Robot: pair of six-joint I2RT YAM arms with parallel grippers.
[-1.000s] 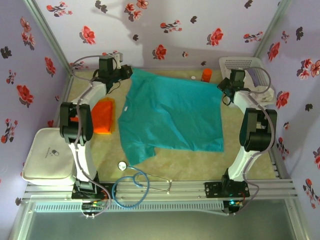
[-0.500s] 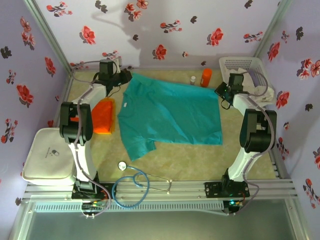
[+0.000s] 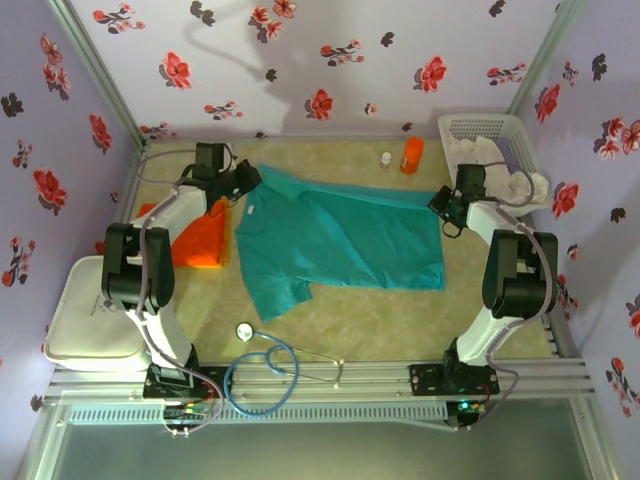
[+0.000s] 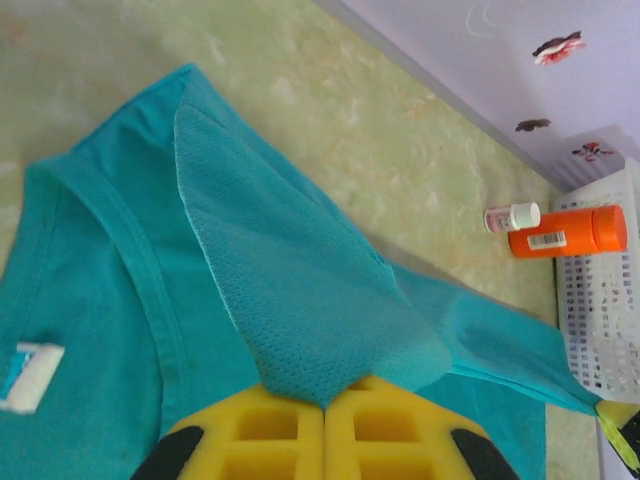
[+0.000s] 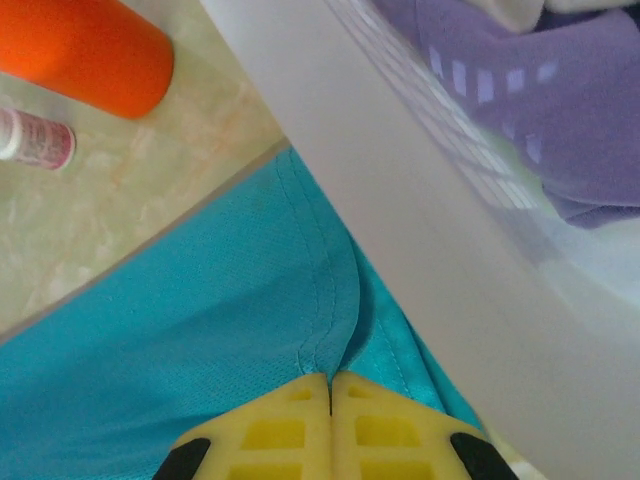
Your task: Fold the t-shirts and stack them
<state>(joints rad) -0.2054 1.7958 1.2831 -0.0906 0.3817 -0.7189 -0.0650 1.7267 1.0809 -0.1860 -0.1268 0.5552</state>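
Observation:
I should next bring my left gripper back and down onto the teal cloth by the white tag (image 3: 257,215) and release, as the t-shirt's far edge is only narrowly folded.
The teal-green t-shirt (image 3: 340,240) lies spread across the middle of the table, one sleeve pointing toward the near edge. My left gripper (image 3: 248,180) is shut on a fold of its cloth at the far left corner, next to the collar; in the left wrist view the pinched cloth (image 4: 290,290) rises from the yellow pads of that gripper (image 4: 325,405). My right gripper (image 3: 440,203) is shut on the far right corner, the stitched hem (image 5: 330,300) caught in it (image 5: 330,382). The orange t-shirt (image 3: 200,238) lies folded left of the teal one, partly under the left arm.
A white basket (image 3: 500,135) holding cloth stands at the far right, its wall (image 5: 430,200) close beside my right gripper. An orange bottle (image 3: 411,155) and a small white bottle (image 3: 386,159) stand at the back. A stethoscope (image 3: 265,365) lies near the front. A white lidded box (image 3: 95,310) sits at the left.
Both grippers have come toward the near side and lower, bringing the teal shirt's far edge with them. The shirt now covers less of the table front to back.

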